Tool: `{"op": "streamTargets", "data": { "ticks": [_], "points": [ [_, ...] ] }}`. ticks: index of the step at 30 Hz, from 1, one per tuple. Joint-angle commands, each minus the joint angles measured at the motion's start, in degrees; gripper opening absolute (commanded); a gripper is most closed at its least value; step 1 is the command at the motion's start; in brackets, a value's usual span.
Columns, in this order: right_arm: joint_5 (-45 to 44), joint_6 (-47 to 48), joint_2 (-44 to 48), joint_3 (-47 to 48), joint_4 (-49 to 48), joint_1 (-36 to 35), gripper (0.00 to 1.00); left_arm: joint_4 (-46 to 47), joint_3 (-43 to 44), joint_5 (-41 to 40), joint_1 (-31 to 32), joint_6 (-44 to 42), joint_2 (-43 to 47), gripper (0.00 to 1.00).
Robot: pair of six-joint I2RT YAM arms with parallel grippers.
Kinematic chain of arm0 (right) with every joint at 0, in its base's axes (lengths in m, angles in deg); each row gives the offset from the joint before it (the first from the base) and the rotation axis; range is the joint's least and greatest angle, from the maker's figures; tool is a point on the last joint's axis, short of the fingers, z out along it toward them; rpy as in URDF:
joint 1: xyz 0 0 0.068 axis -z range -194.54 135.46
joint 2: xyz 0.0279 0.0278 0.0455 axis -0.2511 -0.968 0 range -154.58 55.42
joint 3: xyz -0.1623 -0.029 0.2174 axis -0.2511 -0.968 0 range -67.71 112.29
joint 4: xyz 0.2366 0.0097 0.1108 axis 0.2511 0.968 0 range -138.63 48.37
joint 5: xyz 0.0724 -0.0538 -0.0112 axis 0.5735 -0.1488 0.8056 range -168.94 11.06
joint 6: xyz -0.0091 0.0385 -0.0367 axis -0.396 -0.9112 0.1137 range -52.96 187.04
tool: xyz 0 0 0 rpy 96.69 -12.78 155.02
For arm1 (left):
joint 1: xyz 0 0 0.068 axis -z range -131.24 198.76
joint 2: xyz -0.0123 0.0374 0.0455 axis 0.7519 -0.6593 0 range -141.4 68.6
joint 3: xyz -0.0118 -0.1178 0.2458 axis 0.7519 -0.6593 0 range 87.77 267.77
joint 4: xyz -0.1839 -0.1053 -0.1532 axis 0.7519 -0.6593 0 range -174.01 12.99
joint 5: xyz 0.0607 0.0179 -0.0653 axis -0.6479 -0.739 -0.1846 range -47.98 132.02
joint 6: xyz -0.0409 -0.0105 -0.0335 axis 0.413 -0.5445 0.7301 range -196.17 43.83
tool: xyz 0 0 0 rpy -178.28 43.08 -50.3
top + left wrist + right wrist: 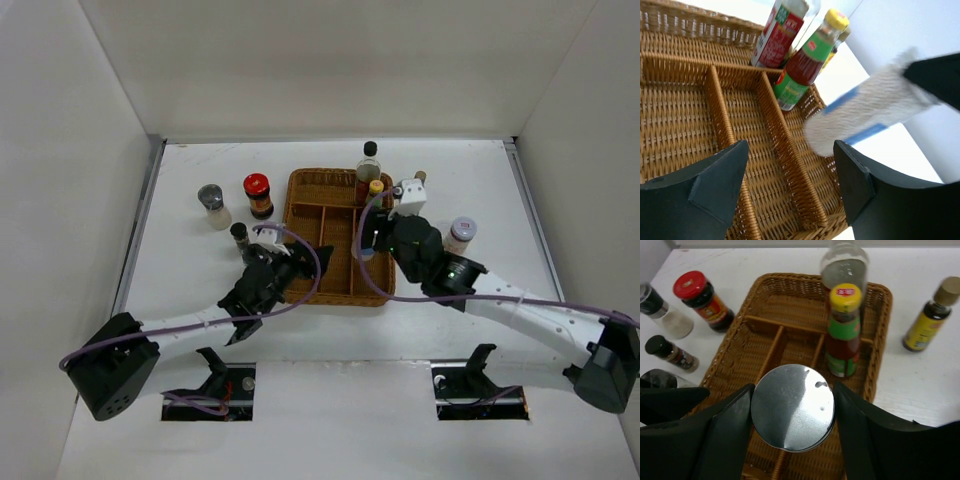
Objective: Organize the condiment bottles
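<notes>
I should next shift my right gripper left in the top view toward the middle compartment's empty far end (338,220) (796,348) below it, then lower and release the shaker.
My right gripper (792,412) is shut on a silver-capped shaker (792,407), its fingers pressed on both sides of the cap, above the front right of the brown wicker tray (740,330). In the left wrist view that white, blue-striped shaker (865,115) hangs tilted over the tray's right compartment. My left gripper (790,170) is open with nothing between its fingers, over the tray's near left part (296,215). A yellow-capped red sauce bottle (844,335) and a clear black-capped bottle (369,160) stand in the tray's far right corner.
Left of the tray stand a red-lidded dark jar (258,194), a silver-capped shaker (212,205) and a small black-capped bottle (241,236). To its right are a slim dark sauce bottle (932,320) and another shaker (460,235). White walls enclose the table.
</notes>
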Motion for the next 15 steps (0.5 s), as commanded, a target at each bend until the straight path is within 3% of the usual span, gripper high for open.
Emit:
{"op": "streamTargets", "data": {
  "ticks": [1,9,15],
  "points": [
    [1.15,2.79,-3.30,6.66,-12.56,-0.82,0.38,5.95,-2.26,0.23,-0.36,-1.25,5.62,0.67],
    [2.56,7.45,-16.66,14.04,-19.25,-0.83,0.38,8.51,-6.57,-0.47,-0.80,-3.09,17.23,0.68],
    [2.12,10.35,-26.86,19.23,-22.07,1.45,0.38,8.51,-7.10,-1.26,-1.41,-3.44,18.12,0.68]
  ]
}}
